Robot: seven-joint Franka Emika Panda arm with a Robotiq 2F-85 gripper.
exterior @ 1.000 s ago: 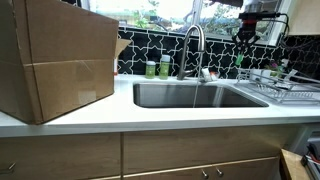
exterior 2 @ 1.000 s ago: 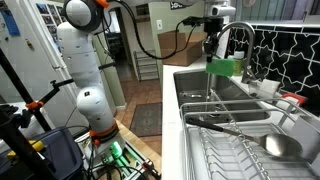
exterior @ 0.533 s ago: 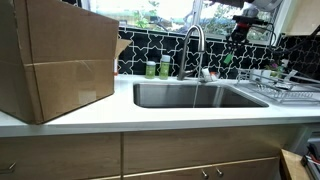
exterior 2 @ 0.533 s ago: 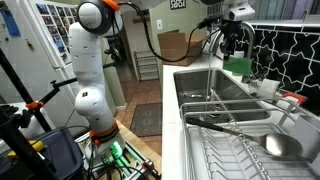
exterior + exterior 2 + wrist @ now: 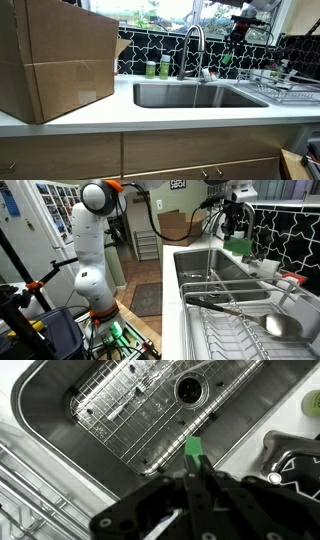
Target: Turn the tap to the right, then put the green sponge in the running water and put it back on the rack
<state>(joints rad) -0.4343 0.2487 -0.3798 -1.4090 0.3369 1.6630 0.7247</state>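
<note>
The green sponge still hangs well above the sink, so next my gripper lowers toward the sink and releases the sponge.
The tap is a tall steel gooseneck behind the sink, and it also shows in an exterior view. A thin stream of running water shows faintly below its spout. My gripper is shut on the green sponge and holds it in the air above the sink's far end, beside the tap. In the wrist view the gripper pinches the green sponge over the sink's edge. In an exterior view the gripper hangs right of the tap.
The steel sink has a wire grid and drain. A dish rack with utensils stands beside it. Two small green containers stand by the tap. A large cardboard box sits on the counter.
My gripper has carried the sponge toward the tiled wall. Over the last half second it has hardly moved.
</note>
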